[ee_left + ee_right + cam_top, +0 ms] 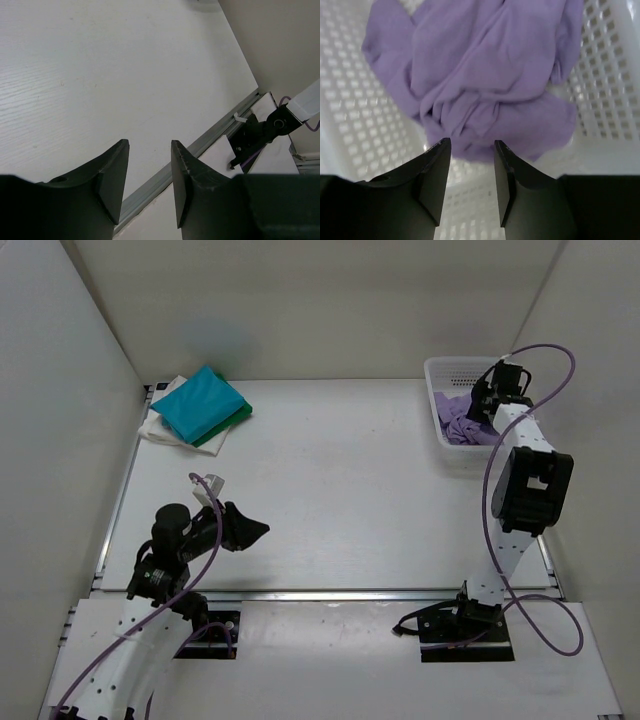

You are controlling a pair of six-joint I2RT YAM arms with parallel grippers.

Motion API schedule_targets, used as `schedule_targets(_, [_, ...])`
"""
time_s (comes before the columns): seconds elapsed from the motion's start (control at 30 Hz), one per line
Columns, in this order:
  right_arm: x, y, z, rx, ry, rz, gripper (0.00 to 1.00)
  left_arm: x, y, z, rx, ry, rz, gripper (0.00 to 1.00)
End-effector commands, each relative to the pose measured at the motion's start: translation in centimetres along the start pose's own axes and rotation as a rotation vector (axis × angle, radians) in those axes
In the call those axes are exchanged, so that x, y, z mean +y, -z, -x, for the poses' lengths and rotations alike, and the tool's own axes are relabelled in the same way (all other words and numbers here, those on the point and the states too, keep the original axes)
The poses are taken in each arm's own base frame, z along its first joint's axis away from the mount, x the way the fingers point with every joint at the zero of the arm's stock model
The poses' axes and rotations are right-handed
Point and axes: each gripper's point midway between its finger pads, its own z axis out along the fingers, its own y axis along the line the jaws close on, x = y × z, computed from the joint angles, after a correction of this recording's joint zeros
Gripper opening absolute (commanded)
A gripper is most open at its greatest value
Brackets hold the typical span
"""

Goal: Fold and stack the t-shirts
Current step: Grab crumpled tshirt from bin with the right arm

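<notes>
The folds show between the right gripper's open fingertips, so next it will move outward and down inside the basket (pixel 436 370) onto the folds near the lavender t-shirt's middle.
A crumpled lavender t-shirt (pixel 485 75) lies inside the white lattice basket (pixel 436 370) at the back right. My right gripper (pixel 472 142) hovers just above the shirt's near edge, open, with nothing between its fingers. At the back left sits a pile of folded t-shirts: a teal one (pixel 203 403) on top, a dark green one (pixel 233 424) under it and a white one (pixel 160 428) at the bottom. My left gripper (pixel 150 145) hangs high over bare table near the front left (pixel 252 530), open and holding nothing.
The basket wall (pixel 610 75) rises close round the right gripper. A metal rail (pixel 200 150) runs along the table's near edge. The right arm's base (pixel 470 625) stands at the front right. White walls enclose the table on three sides.
</notes>
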Motion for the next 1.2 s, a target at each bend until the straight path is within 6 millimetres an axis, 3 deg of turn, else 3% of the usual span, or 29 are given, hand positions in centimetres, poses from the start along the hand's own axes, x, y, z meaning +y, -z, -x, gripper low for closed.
schedule_targets(0.0, [-0.4, -0.9, 4.6, -0.09, -0.01, 0.03, 0.37, -0.6, 0.2, 0.9, -0.016, -0.034, -0.007, 0.49])
schedule_targets(0.17, [-1.2, -3.4, 5.8, -0.089, -0.029, 0.036, 0.37, 0.0, -0.1, -0.2, 0.02, -0.01, -0.006, 0.47])
schedule_targets(0.4, [-0.5, -6.3, 4.9, -0.038, -0.058, 0.09, 0.37, 0.9, -0.3, -0.6, 0.029, -0.007, 0.02, 0.46])
schedule_targets(0.6, [0.1, -7.2, 5.1, -0.026, -0.077, 0.108, 0.36, 1.3, -0.4, -0.7, 0.03, 0.0, 0.032, 0.46])
schedule_targets(0.7, [-0.3, -7.6, 4.4, -0.005, -0.089, 0.09, 0.32, 1.5, -0.5, -0.8, 0.034, 0.002, 0.034, 0.46])
schedule_targets(0.77, [-0.4, -7.7, 4.2, -0.002, -0.087, 0.08, 0.19, 1.4, -0.4, -0.9, 0.038, 0.01, 0.033, 0.45])
schedule_targets(0.8, [-0.5, -7.5, 4.3, 0.0, -0.09, 0.074, 0.1, 1.3, -0.4, -0.7, 0.03, 0.001, 0.031, 0.44])
schedule_targets(0.93, [-0.4, -5.5, 6.3, -0.052, -0.098, 0.065, 0.0, 1.0, -0.4, -0.5, 0.033, -0.006, 0.022, 0.44])
schedule_targets(1.03, [-0.4, -2.0, 9.5, -0.13, -0.111, 0.071, 0.0, 0.9, -0.4, -0.3, 0.022, 0.003, 0.019, 0.44])
schedule_targets(1.17, [-0.2, 5.0, 14.1, -0.265, -0.135, 0.108, 0.0, 0.1, -0.4, 0.3, 0.004, 0.016, -0.011, 0.45])
